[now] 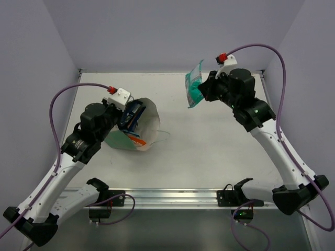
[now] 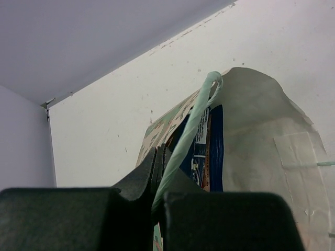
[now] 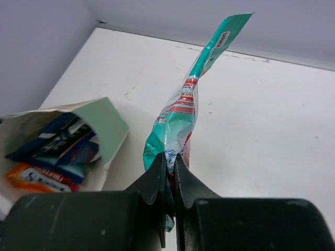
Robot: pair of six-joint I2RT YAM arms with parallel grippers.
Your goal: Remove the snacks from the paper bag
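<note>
My right gripper will move down to the open table next and open, because the teal-green packet point(image 1: 194, 83) is clear of the bag point(image 1: 148, 125) and has bare table under it.
The paper bag point(image 1: 148, 125) lies tilted on its side at the table's left, its mouth open toward the right. Blue packets point(image 1: 131, 115) and an orange packet point(image 1: 137, 140) show inside it. My left gripper point(image 1: 121, 116) is shut on the bag's rim and string handle point(image 2: 189, 137). In the left wrist view a blue packet point(image 2: 209, 151) shows inside the bag point(image 2: 272, 151). My right gripper point(image 1: 205, 90) is shut on the teal-green packet point(image 1: 194, 83) and holds it above the table at the back right. The right wrist view shows this packet point(image 3: 180, 117) upright in the jaws, with the bag point(image 3: 99, 123) to its left.
The table's back edge lies behind both grippers, and side walls point(image 1: 157, 71) stand to the left and right of the table. A metal rail point(image 1: 172, 196) runs along the near edge between the arm bases. A thin string handle point(image 1: 165, 134) trails from the bag onto the table.
</note>
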